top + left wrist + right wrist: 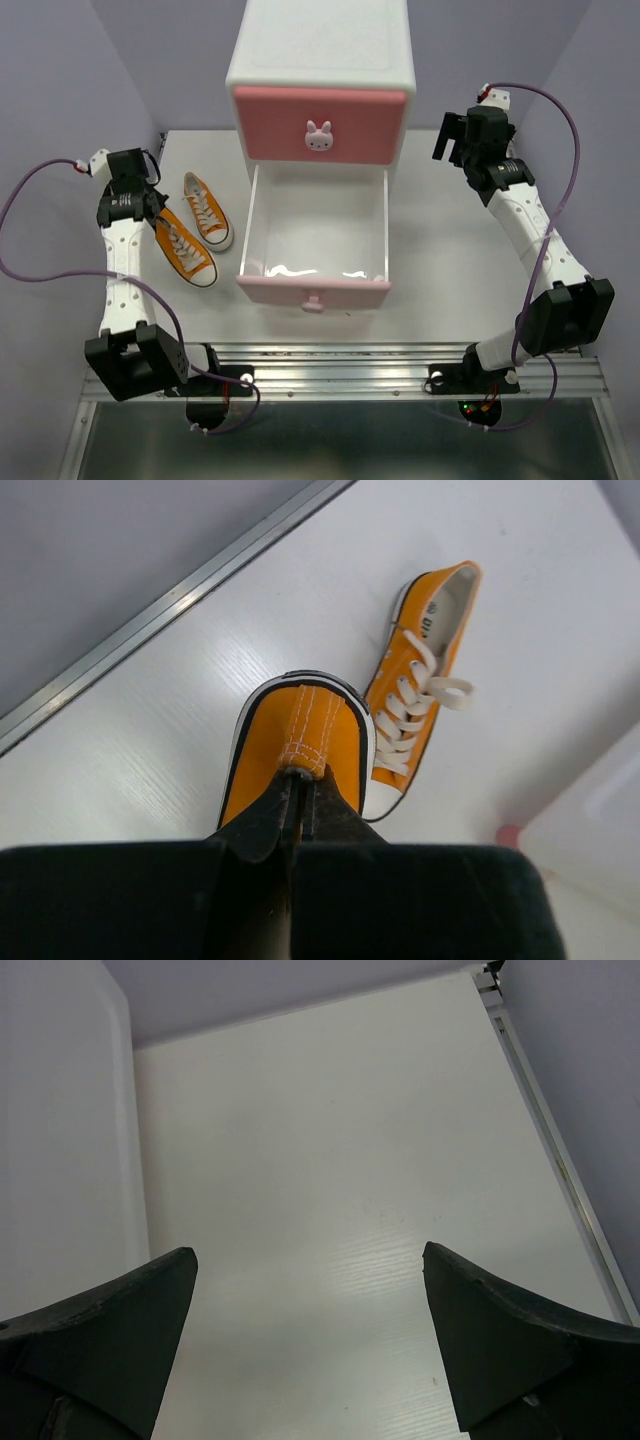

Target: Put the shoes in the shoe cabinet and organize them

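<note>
The lower drawer [313, 292] is open, so next my left gripper will lift past the other shoe, lower the held one onto the drawer's bottom by its nearest side [284, 238] and let go of it.
One orange shoe lies on the table left of the shoe cabinet [320, 60], and another is held up above the table. My left gripper [156, 212] [303, 778] is shut on the heel tab of the nearer orange shoe [186, 252] [298, 730], whose toe points toward the table's front. The other orange shoe [207, 210] [420, 675] lies right beside it, laces up. The cabinet's upper dark pink drawer [320, 125] is closed. Its lower pale pink drawer [313, 292] is pulled out, and no shoes show inside. My right gripper [455, 140] [308, 1255] hangs open over bare table right of the cabinet.
The cabinet's white side wall [60, 1140] stands just left of the right gripper. A metal rail [170, 605] edges the table on the left, with purple walls beyond. The end of the lower drawer's pink front [510, 835] shows near the held shoe.
</note>
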Robot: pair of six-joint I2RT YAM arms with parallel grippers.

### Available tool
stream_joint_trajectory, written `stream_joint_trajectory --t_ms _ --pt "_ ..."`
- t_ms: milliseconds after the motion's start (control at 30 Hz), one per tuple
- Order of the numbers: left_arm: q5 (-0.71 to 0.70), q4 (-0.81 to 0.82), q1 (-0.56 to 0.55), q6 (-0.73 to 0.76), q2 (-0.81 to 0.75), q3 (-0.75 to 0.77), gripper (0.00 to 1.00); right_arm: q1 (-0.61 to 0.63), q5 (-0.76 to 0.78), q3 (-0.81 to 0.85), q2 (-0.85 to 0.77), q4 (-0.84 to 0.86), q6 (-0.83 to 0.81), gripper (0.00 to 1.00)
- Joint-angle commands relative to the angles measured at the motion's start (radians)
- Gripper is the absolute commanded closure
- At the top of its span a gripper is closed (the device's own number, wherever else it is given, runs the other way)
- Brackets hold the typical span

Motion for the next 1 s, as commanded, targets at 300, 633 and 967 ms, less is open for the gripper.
stream_joint_trajectory --t_ms 300,633,967 --pt "0.23 0.05 0.002 -0.103 -0.117 0.417 1.0 -0.004 -0.041 0.035 -0.033 0.011 -0.02 0.0" --pt "0.189 0.188 -0.26 -0.153 -0.111 0.5 1.0 -0.004 -0.057 0.026 -0.037 0.011 0.002 0.0" --pt "0.098 0.389 -0.444 -0.134 -0.287 0.243 1.0 -0.004 -0.05 0.018 -0.051 0.011 -0.019 0.0"
